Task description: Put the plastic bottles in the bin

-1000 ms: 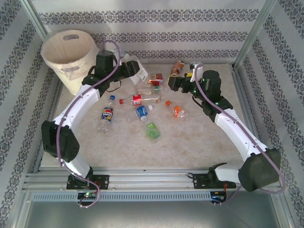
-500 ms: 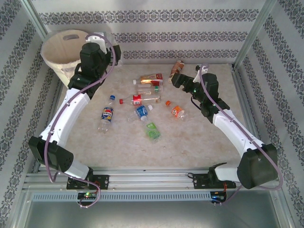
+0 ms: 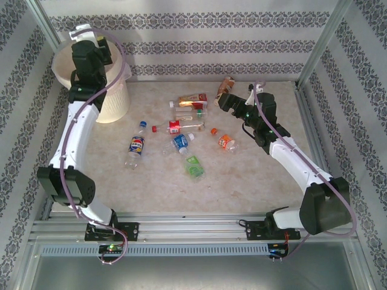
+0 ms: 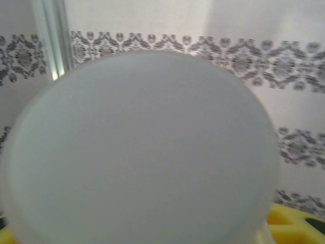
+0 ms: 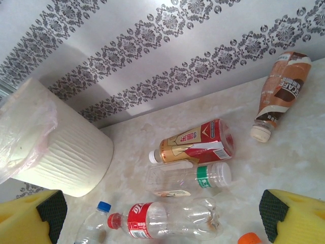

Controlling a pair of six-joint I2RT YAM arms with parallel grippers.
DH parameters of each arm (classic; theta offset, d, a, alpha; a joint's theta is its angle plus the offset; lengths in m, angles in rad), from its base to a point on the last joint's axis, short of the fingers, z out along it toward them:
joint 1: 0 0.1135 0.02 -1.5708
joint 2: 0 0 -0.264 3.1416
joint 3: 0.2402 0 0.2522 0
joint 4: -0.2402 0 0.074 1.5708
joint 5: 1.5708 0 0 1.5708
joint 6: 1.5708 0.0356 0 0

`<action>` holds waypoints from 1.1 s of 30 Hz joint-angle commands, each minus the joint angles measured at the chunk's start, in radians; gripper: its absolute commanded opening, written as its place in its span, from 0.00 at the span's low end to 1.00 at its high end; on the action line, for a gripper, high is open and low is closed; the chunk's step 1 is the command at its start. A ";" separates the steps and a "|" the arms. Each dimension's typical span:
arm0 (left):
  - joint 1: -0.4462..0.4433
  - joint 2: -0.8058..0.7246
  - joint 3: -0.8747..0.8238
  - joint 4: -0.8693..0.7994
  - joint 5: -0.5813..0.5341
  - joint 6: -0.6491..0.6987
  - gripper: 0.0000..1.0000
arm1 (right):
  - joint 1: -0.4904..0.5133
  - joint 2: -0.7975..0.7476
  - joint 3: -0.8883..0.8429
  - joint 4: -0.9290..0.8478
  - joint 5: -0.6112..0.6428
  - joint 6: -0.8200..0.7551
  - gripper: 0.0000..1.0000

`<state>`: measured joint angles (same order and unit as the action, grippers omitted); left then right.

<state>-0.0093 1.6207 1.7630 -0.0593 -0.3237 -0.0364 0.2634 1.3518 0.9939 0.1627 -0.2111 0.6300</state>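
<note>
My left gripper tilts downward over the bin's opening (image 3: 111, 67) next and releases the white plastic bottle there, since that opening lies directly below the gripper.
The cream-white bin (image 3: 115, 99) stands at the back left and also shows in the right wrist view (image 5: 56, 152). My left gripper (image 3: 97, 45) hangs over its mouth, shut on a white plastic bottle whose pale round base (image 4: 142, 147) blocks most of the left wrist view. My right gripper (image 3: 225, 99) is open and low over the bottles, empty (image 5: 165, 223). Below it lie a red-label clear bottle (image 5: 167, 221), a green-band clear bottle (image 5: 193, 178) and a red-and-gold bottle (image 5: 195, 142). A brown bottle (image 5: 282, 91) lies near the back wall.
More bottles lie mid-table: a blue-label one (image 3: 136, 147), another blue one (image 3: 179, 142), an orange one (image 3: 225, 142) and a green one (image 3: 194, 166). Patterned walls and metal posts close in the table on three sides.
My left arm swung from the back of the table, just right of the bin, up and left with the white bottle, ending above the bin. The right gripper shifted slightly toward the bottles.
</note>
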 commanded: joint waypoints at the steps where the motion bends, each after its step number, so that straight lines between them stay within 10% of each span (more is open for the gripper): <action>1: 0.049 0.054 0.069 -0.028 -0.005 -0.002 0.48 | -0.013 0.009 0.021 0.021 -0.041 0.029 0.98; 18: 0.246 0.392 0.403 -0.386 0.435 -0.528 0.55 | -0.040 0.038 0.038 -0.030 -0.057 0.116 0.98; 33: 0.243 0.444 0.562 -0.513 0.514 -0.556 0.97 | -0.073 0.056 0.021 -0.015 -0.090 0.197 0.98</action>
<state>0.2356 2.1105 2.2982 -0.5278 0.1715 -0.5892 0.1982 1.4017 1.0000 0.1398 -0.2893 0.8070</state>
